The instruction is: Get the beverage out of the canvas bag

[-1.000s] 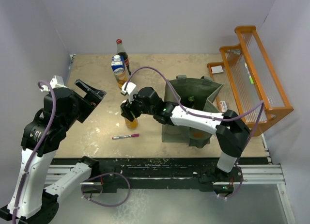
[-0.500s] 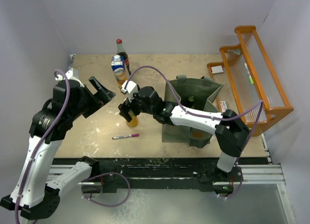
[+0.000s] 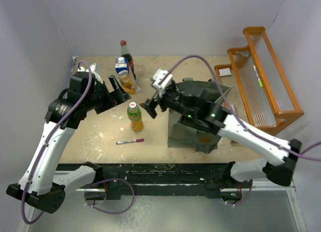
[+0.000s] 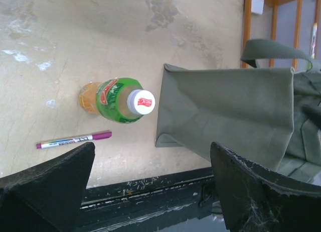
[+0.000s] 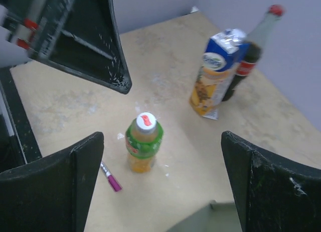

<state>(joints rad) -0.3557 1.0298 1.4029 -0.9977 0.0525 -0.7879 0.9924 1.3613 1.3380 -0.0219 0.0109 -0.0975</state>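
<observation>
The white cap (image 3: 133, 105) (image 4: 144, 102) at the very top of the upright bottle is below my left gripper and to its right in the top view, so I need to move over there and go down around it.
The beverage (image 3: 134, 116), an orange drink bottle with a green label and white cap, stands upright on the table left of the grey-green canvas bag (image 3: 181, 134). My right gripper (image 3: 150, 108) is open and empty, raised just right of the bottle and apart from it. In the right wrist view the bottle (image 5: 143, 141) stands below the wide-open right gripper (image 5: 163, 139). My left gripper (image 3: 118, 91) is open and empty, up and left of the bottle. The left wrist view shows the bottle (image 4: 118, 100) and bag (image 4: 225, 116) beyond the open left gripper (image 4: 152, 156).
A juice carton (image 3: 124, 74) and a cola bottle (image 3: 125, 51) stand at the back of the table. A purple marker (image 3: 130, 140) lies in front of the beverage. An orange wooden rack (image 3: 261, 76) stands at the right.
My right gripper has let go of the bottle, opened and drawn back up and to the right. My left arm has swung in toward the bottle. The bottle stays standing.
</observation>
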